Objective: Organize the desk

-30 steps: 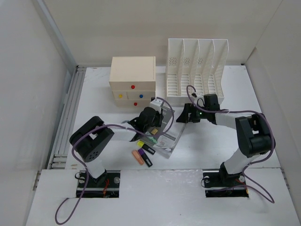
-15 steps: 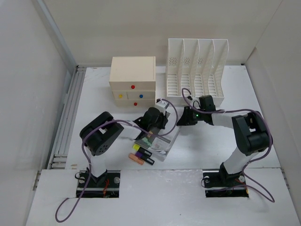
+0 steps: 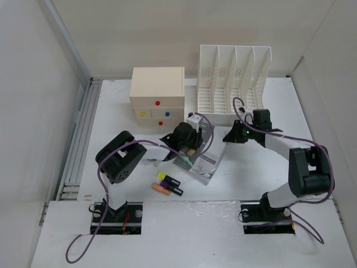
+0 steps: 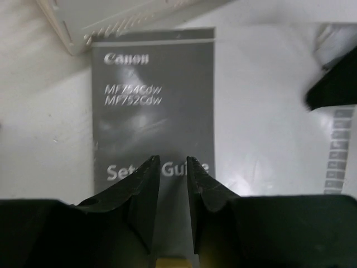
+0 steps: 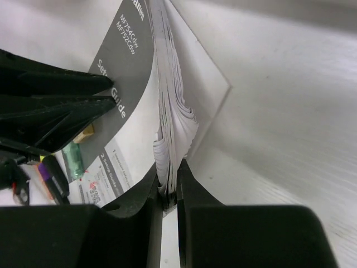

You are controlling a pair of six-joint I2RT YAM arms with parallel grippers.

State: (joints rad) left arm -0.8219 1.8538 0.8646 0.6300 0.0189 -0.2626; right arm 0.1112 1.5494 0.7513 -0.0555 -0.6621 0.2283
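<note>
My right gripper will next rise, carry the booklet [image 3: 203, 162] outward and release it in the rack slot near the drawer box, as that slot is outward of my gripper.
A grey and white Canon setup guide booklet [image 3: 203, 162] lies tilted on the white desk [image 3: 251, 178], its right edge raised. My right gripper [image 3: 230, 135] is shut on that edge, and the fanned pages [image 5: 174, 117] are pinched between its jaws [image 5: 168, 170]. My left gripper [image 3: 192, 146] hovers over the grey cover [image 4: 153, 100]. Its fingertips [image 4: 173, 162] stand a narrow gap apart, and the cover shows through that gap. In the right wrist view the left gripper's black fingers [image 5: 67, 84] reach the cover [image 5: 131, 56] from the left.
A cream four-drawer box [image 3: 157, 95] and a white slotted file rack [image 3: 234, 78] stand at the back. Loose markers [image 3: 167, 183], yellow, purple and orange, lie left of the booklet near the front. The rack's corner [image 4: 111, 14] shows just beyond the booklet.
My right gripper has shut on the booklet's right edge and drawn it right, away from the markers. The left gripper's fingers closed, then parted slightly over the cover.
</note>
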